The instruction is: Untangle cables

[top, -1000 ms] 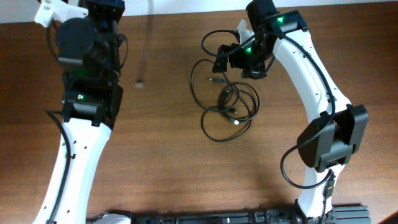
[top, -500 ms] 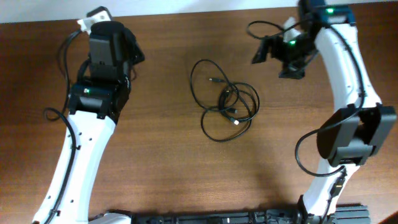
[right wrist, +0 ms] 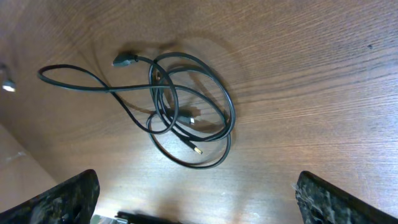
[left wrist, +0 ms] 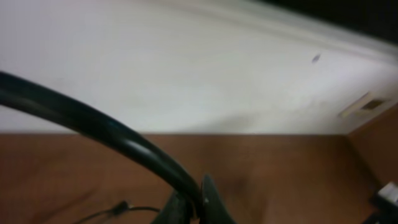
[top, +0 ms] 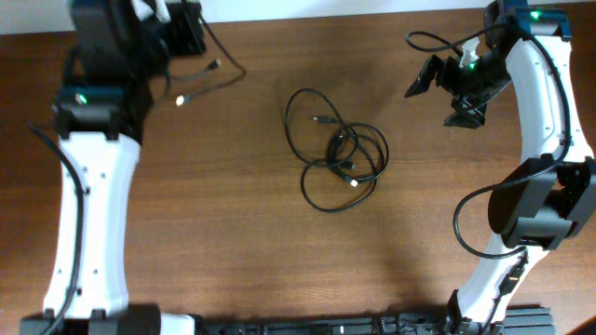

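Observation:
I should swing my left gripper down and to the left in the overhead view and release the cable. There is bare tabletop away from the tangle (top: 39,79) below it there.
A loose tangle of thin black cables (top: 337,160) lies at the table's middle; it also shows in the right wrist view (right wrist: 186,118), with small plug ends inside the loops. A separate black cable (top: 223,76) hangs from my left gripper (top: 184,33) at the far left, its plug ends near the table. In the left wrist view the left gripper (left wrist: 198,208) is shut on this cable (left wrist: 93,121). My right gripper (top: 447,93) is open and empty, well to the right of the tangle, its fingers wide apart (right wrist: 196,199).
The brown wooden table (top: 233,242) meets a white wall (left wrist: 186,74) along its far edge. The white arms stand at the left and right sides. A small light plug (right wrist: 7,85) shows at the left edge of the right wrist view.
My right gripper left the tangle and moved right, now open. My left arm swung further left and back, carrying one cable away. The tangle has stayed put.

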